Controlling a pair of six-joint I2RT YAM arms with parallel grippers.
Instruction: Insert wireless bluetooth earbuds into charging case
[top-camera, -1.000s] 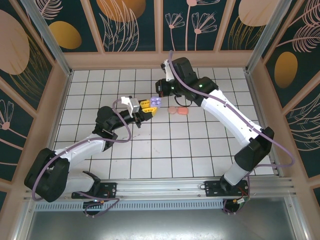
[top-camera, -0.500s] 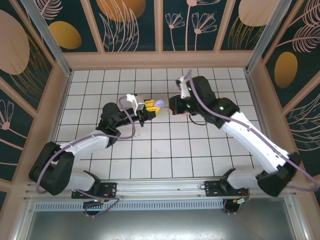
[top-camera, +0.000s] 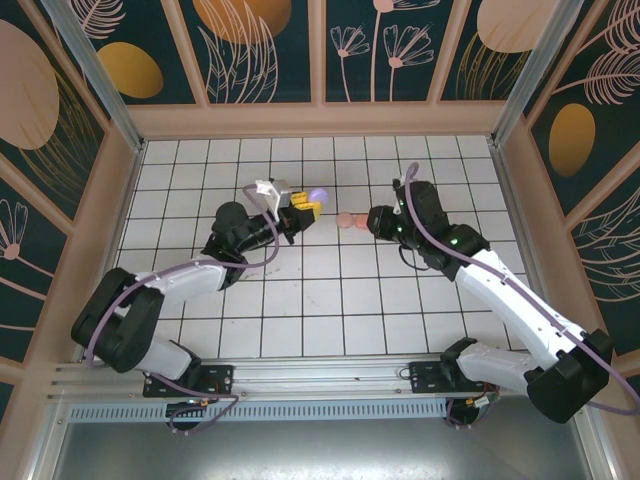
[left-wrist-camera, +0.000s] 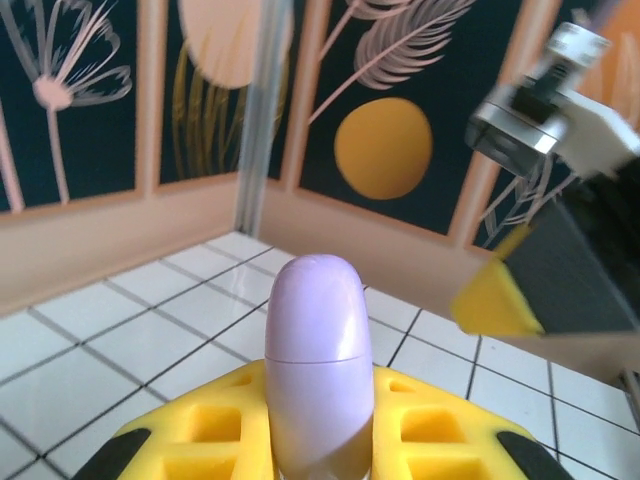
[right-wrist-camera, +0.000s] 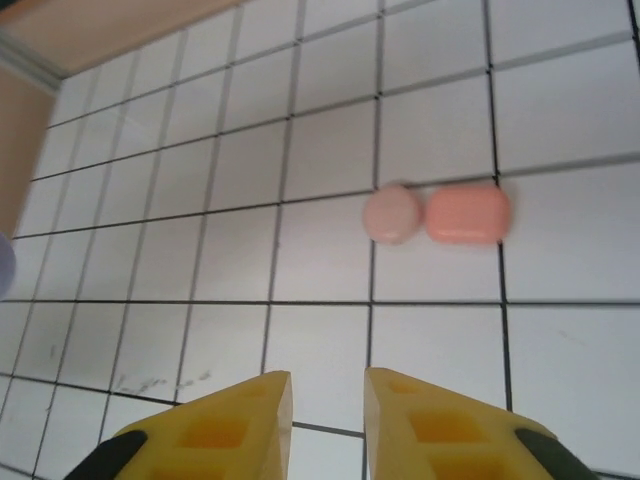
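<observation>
My left gripper will next tip down and lower the lilac case (top-camera: 318, 196) onto the bare tile next to the pale round case to let it go, because its lid is closed.
A lilac charging case (left-wrist-camera: 317, 365) stands upright with its lid closed, and my left gripper (top-camera: 305, 208) is shut on its lower half between yellow fingers (left-wrist-camera: 190, 425). From above, the case (top-camera: 318, 196) sits near the centre of the table, a little toward the back. My right gripper (right-wrist-camera: 327, 390) hangs to its right, jaws a little apart with only bare tile between them. One of its yellow fingertips (left-wrist-camera: 497, 297) appears blurred in the left wrist view. The earbuds are out of view.
Two small closed pink cases lie side by side on the white tiles ahead of the right gripper: a pale round one (right-wrist-camera: 391, 213) and a salmon one (right-wrist-camera: 467, 214). From above they (top-camera: 346, 220) lie between the two grippers. Wooden walls (top-camera: 320, 118) ring the table.
The right gripper has drawn back to the right, away from the lilac case, and its jaws have parted. The left gripper has carried the case slightly toward the back.
</observation>
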